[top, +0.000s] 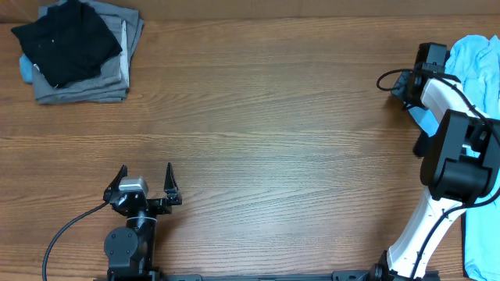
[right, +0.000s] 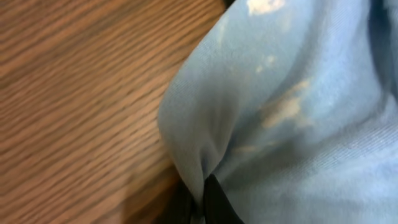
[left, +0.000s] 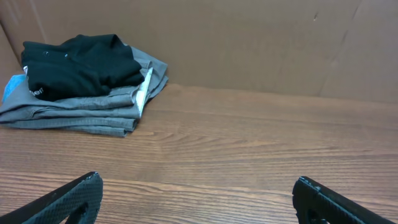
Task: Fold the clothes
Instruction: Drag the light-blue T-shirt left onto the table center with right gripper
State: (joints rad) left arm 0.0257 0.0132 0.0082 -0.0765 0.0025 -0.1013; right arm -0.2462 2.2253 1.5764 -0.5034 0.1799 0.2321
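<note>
I will lift the fold with my right gripper next, sweep it to the left in the overhead view over the bare tabletop and let it go, because the shirt is crumpled.
The clothes, a light blue T-shirt, lie crumpled at the table's far right edge, with more of the fabric showing at the lower right. In the right wrist view the T-shirt fills most of the picture, with faint white print on it. My right gripper is shut on a pinched fold of its edge, just above the wood. From overhead the right gripper sits at the shirt's left edge. My left gripper stands open near the front left of the table, and nothing lies between the two sides of the left gripper.
A stack of folded grey garments topped by a black one lies at the back left; in the left wrist view the stack sits ahead on the left. A brown cardboard wall closes the far side.
</note>
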